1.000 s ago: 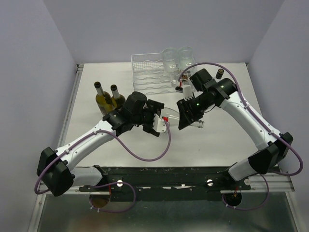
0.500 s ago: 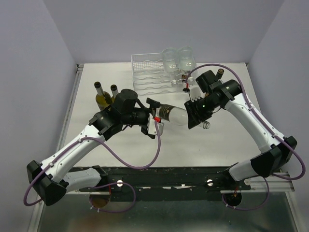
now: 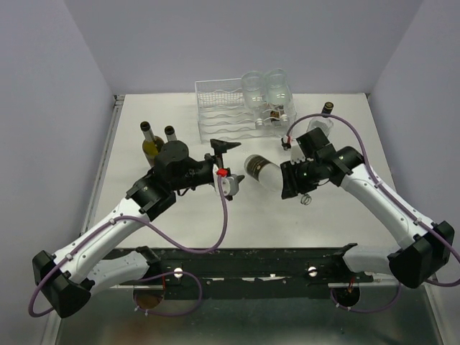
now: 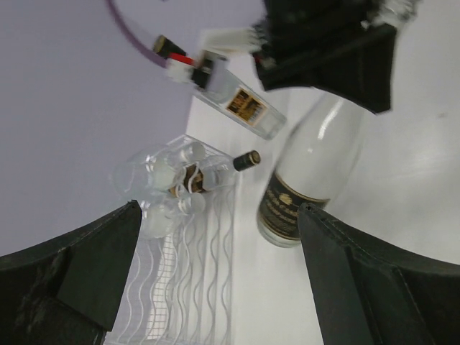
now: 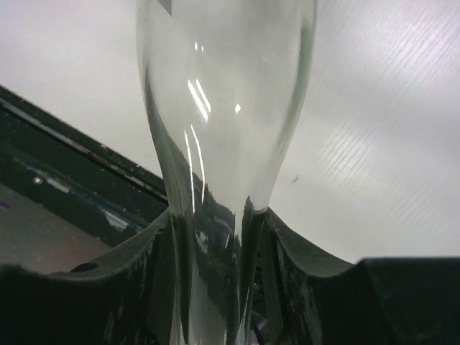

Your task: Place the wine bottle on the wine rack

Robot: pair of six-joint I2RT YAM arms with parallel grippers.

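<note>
I will turn my right gripper next and push the bottle outward, base first, into the rack's near side to release it, because that side is outward of the gripper.
A clear wine bottle with a black label (image 3: 259,169) is held off the table, its base pointing left. My right gripper (image 3: 292,180) is shut on its neck; in the right wrist view the neck (image 5: 223,86) runs down between the jaws of that gripper (image 5: 212,237). My left gripper (image 3: 226,165) is open and empty just left of the bottle's base. In the left wrist view the bottle (image 4: 309,172) lies beyond the open gripper (image 4: 215,215). The white wire wine rack (image 3: 219,108) stands at the back, with two clear round bottles (image 3: 266,90) lying on its right side; it also shows in the left wrist view (image 4: 194,266).
Two dark-capped bottles (image 3: 159,142) stand at the left of the white table (image 3: 330,215). Another clear bottle with a dark cap (image 3: 322,121) stands to the right of the rack, behind my right arm. Grey walls close in the table on three sides.
My right gripper has carried the bottle right and toward the front. My left gripper has turned and drawn back, and now stands open just off the bottle's base.
</note>
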